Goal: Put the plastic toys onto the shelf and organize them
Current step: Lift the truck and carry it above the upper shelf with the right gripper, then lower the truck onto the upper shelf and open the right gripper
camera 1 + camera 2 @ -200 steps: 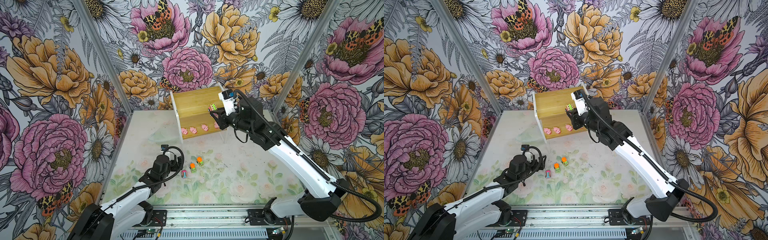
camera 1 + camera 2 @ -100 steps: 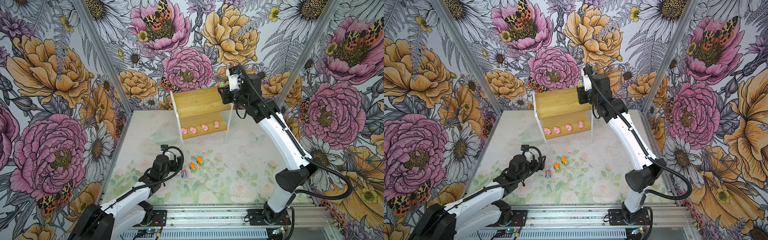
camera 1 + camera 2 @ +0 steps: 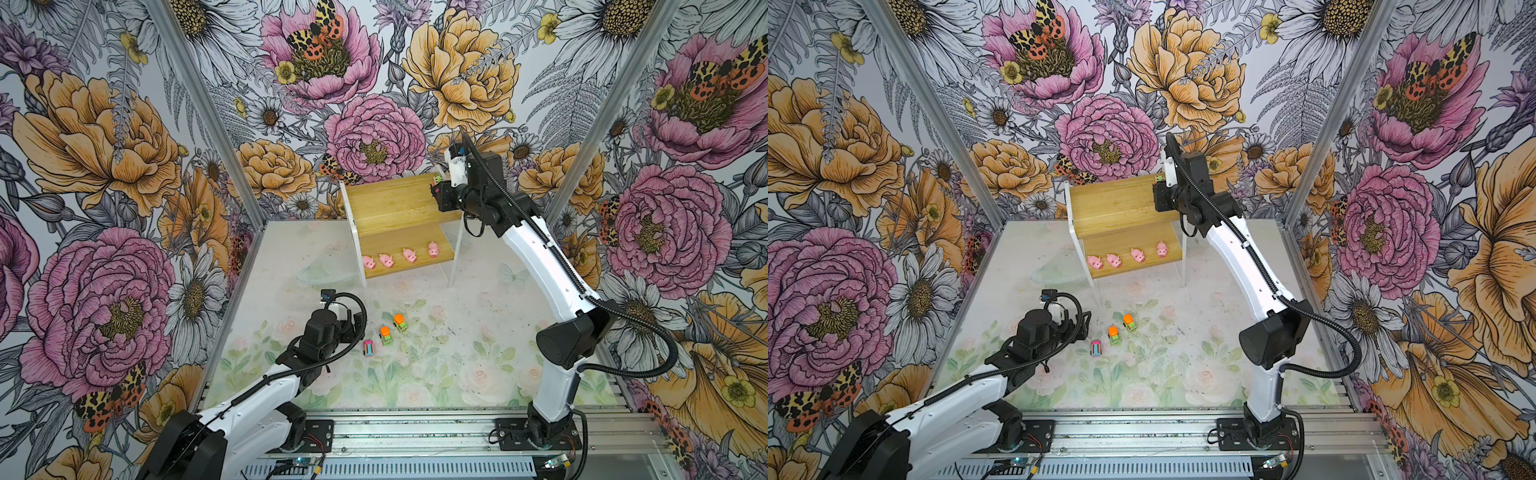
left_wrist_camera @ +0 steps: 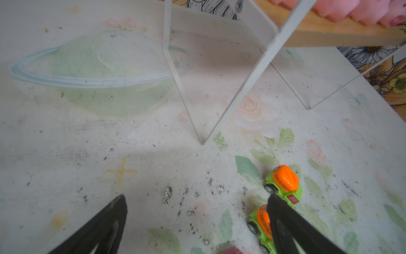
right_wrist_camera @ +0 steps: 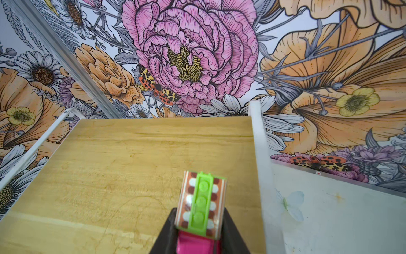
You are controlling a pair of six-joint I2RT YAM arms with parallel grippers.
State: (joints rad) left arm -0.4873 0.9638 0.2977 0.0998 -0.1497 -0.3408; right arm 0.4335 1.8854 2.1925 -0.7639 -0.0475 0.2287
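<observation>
My right gripper moves down away from the white side panel onto the bare upper board next and releases the pink striped car point(image 5: 201, 204), since the panel stands close.
The shelf point(image 3: 390, 203) point(image 3: 1113, 203) stands at the back of the table, with several pink pigs point(image 3: 386, 260) in a row on its lower board. My right gripper point(image 5: 198, 222) is shut on a pink striped car point(image 5: 201, 204) with a green strip. It holds the car just over the right end of the upper board point(image 5: 131, 165), as both top views show point(image 3: 436, 183) point(image 3: 1158, 179). My left gripper point(image 4: 197, 202) stands open low over the table. Two green trucks with orange tops point(image 4: 284, 184) point(image 4: 261, 224) sit beside one finger point(image 4: 281, 220). Another pink car point(image 3: 368, 347) lies near them.
A faded ringed planet is printed on the tabletop left of the shelf's legs. The white side panel point(image 5: 261, 167) rises right beside the held car. Flowered walls close in three sides, and a metal rail point(image 3: 415, 432) runs along the front.
My right gripper has carried the car back over the right end of the upper board. The left arm has stayed still.
</observation>
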